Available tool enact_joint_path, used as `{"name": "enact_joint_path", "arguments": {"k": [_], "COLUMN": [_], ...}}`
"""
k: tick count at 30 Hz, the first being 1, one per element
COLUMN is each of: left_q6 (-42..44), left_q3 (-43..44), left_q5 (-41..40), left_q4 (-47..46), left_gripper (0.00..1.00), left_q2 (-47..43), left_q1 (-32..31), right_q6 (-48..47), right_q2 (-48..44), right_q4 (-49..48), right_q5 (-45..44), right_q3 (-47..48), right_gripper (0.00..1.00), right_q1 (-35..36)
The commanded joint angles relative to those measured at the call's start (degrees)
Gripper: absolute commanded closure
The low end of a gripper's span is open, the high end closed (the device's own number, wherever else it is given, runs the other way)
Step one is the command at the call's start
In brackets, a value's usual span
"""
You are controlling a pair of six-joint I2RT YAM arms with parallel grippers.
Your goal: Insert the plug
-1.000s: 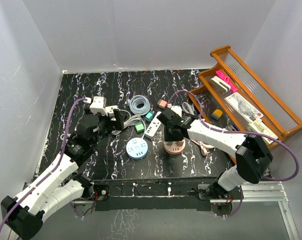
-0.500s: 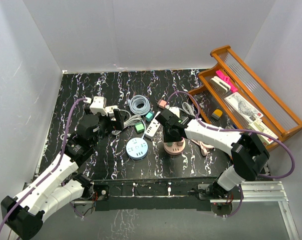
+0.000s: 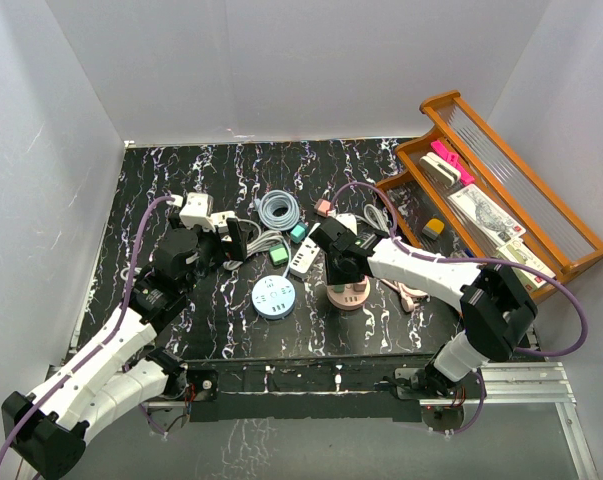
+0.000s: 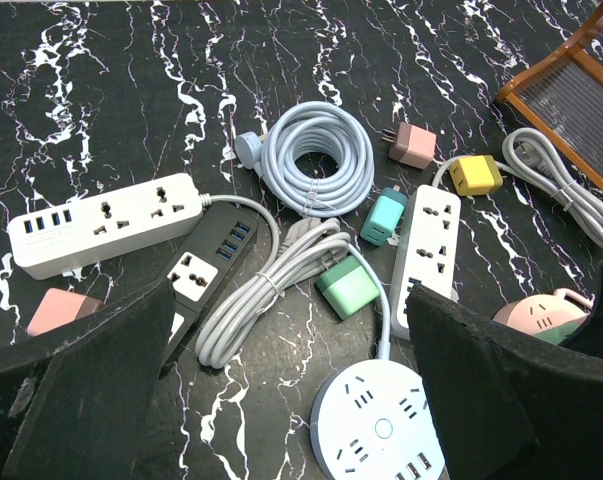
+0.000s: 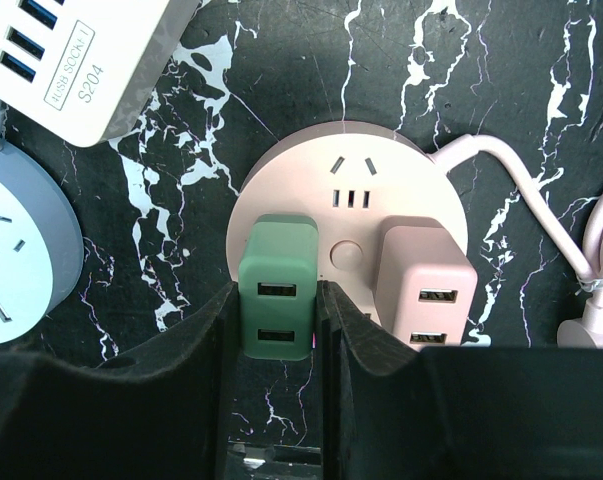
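Observation:
I will next move my left gripper's open fingers across and down around the teal adapter [image 3: 298, 233] [image 4: 384, 216], because it is below the gripper and to its right in the top view.
In the right wrist view my right gripper [image 5: 278, 322] is shut on a green USB charger plug [image 5: 277, 285], one finger pressed on each side. The plug stands upright on the left part of a round pink socket hub [image 5: 349, 160]. A pink charger plug [image 5: 427, 290] sits on the hub's right part. The plug's prongs are hidden. In the top view the right gripper [image 3: 339, 268] is over the pink hub [image 3: 349, 296]. My left gripper [image 4: 291, 345] is open and empty, above the table near a round blue-white socket hub [image 4: 379, 425].
A white power strip [image 4: 103, 222], a black strip [image 4: 213, 258], a coiled grey cable [image 4: 314, 160], a bundled cable [image 4: 271, 285], green [image 4: 349, 288], teal [image 4: 383, 218], pink [image 4: 413, 146] and yellow [image 4: 475, 176] adapters and a second white strip [image 4: 431, 245] crowd the table middle. A wooden tray [image 3: 501, 195] stands at right.
The right arm has shifted slightly left over the pink hub, still holding the green plug. The left arm has not moved.

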State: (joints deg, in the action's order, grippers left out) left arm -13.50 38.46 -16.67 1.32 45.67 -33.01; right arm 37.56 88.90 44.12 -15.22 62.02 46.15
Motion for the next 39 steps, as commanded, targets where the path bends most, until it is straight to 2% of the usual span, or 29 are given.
{"name": "enact_joint_path", "arguments": {"k": [1, 14, 28, 36, 39], "left_q6": [0.62, 0.66, 0.64, 0.58, 0.48], "left_q3": [-0.12, 0.04, -0.13, -0.09, 0.07], "left_q5": [0.04, -0.03, -0.05, 1.52, 1.99], "left_q4": [-1.32, -0.82, -0.79, -1.39, -2.28], "left_gripper": [0.02, 0.02, 0.02, 0.02, 0.02], "left_q2": [-1.06, -1.7, -1.66, -0.91, -0.14], "left_q1": [-0.16, -0.17, -0.16, -0.19, -0.17], "right_q6": [-1.13, 0.08, 1.2, 1.59, 0.91], "right_q2": [3.48, 5.69, 5.56, -1.93, -3.83], "right_q4": [-2.4, -3.67, -1.26, 1.39, 0.88], "right_q5": [2.75, 3.72, 0.99, -0.26, 1.35], "right_q3": [-3.55, -8.15, -6.19, -0.9, -0.96], "right_gripper": [1.0, 1.0, 1.0, 0.79, 0.68], "right_q1": [-0.05, -0.1, -0.1, -0.27, -0.36]}}
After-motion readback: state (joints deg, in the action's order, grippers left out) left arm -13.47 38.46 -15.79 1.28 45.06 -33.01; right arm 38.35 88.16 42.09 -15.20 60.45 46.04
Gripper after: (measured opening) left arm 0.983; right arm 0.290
